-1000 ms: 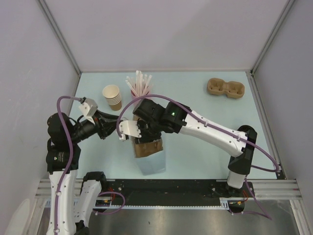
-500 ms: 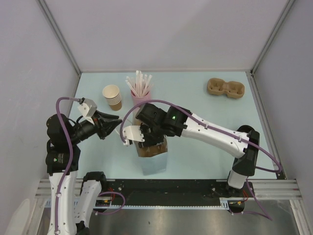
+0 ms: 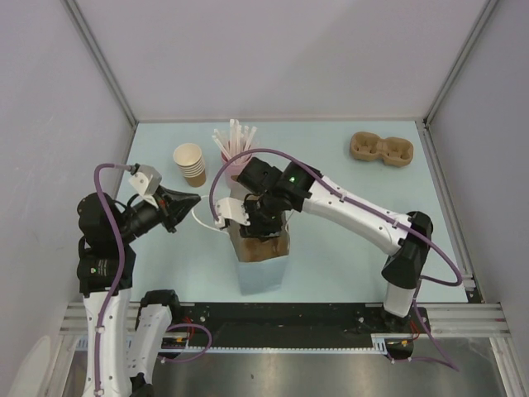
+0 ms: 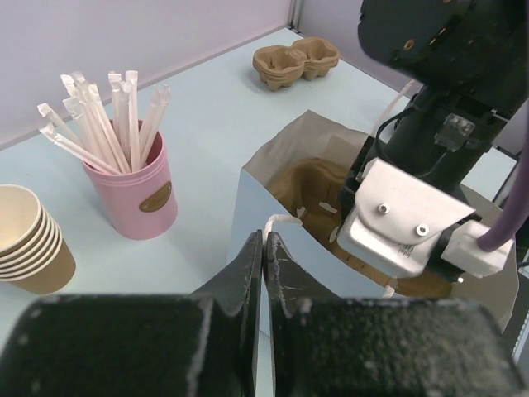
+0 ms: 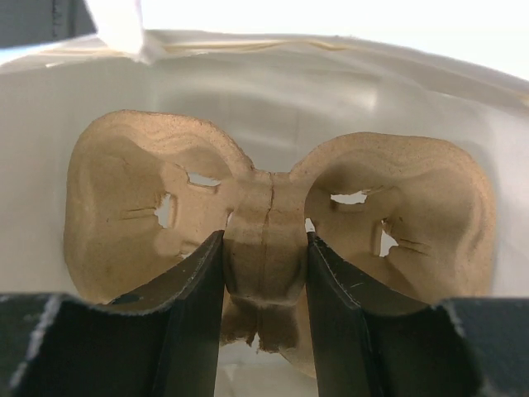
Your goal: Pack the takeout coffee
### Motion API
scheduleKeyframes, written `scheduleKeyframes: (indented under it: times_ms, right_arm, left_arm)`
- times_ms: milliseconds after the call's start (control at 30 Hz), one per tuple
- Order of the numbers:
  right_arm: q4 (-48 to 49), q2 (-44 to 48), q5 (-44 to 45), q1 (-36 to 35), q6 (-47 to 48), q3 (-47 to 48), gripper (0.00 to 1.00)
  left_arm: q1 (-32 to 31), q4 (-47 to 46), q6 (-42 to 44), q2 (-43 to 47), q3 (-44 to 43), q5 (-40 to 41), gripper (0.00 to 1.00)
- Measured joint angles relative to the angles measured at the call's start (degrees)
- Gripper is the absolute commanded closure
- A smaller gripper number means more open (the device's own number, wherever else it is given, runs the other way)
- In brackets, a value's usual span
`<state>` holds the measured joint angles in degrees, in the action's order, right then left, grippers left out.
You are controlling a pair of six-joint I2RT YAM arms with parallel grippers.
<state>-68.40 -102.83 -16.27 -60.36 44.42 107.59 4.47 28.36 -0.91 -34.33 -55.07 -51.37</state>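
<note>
The carrier, still near the bag's rim, goes deeper between the bag's paper sides next, and my right gripper releases it. The bag's bottom (image 5: 279, 155) lies below my gripper.
The takeout coffee is out of view in every frame. A white paper bag (image 3: 263, 273) stands upright near the front of the table, mouth open. My right gripper (image 5: 264, 240) reaches down into it and is shut on the middle bridge of a brown pulp cup carrier (image 5: 273, 248), which sits inside the bag (image 5: 273, 91). In the left wrist view the carrier (image 4: 307, 184) shows through the bag's mouth. My left gripper (image 4: 265, 241) is left of the bag (image 4: 252, 207), jaws together on its white handle (image 4: 281, 221), which arcs from the tips (image 3: 193, 202) to the rim.
A pink cup of white straws (image 3: 235, 157) stands just behind the bag, with a stack of tan paper cups (image 3: 191, 165) to its left. A second pulp carrier (image 3: 380, 150) lies at the back right. Grey walls close in on both sides.
My right gripper has pushed down into the bag with the carrier. The left jaws, apart a moment ago, have closed on the bag's handle.
</note>
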Motion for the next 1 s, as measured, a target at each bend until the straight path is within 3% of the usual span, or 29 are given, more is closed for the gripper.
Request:
scheduleKeyframes:
  times_ms: [267,1000]
  right_arm:
    - [-3.5,-5.5,-2.8,0.3,0.3,2.6,0.81]
    - [-7.2,-7.5,-5.3,2.8,0.2,4.0,0.81]
  left_arm:
    - [0.4,0.0,0.0,0.0,0.0,1.3,1.0]
    - [1.3,0.5,1.2,1.8,0.3,6.4,1.0]
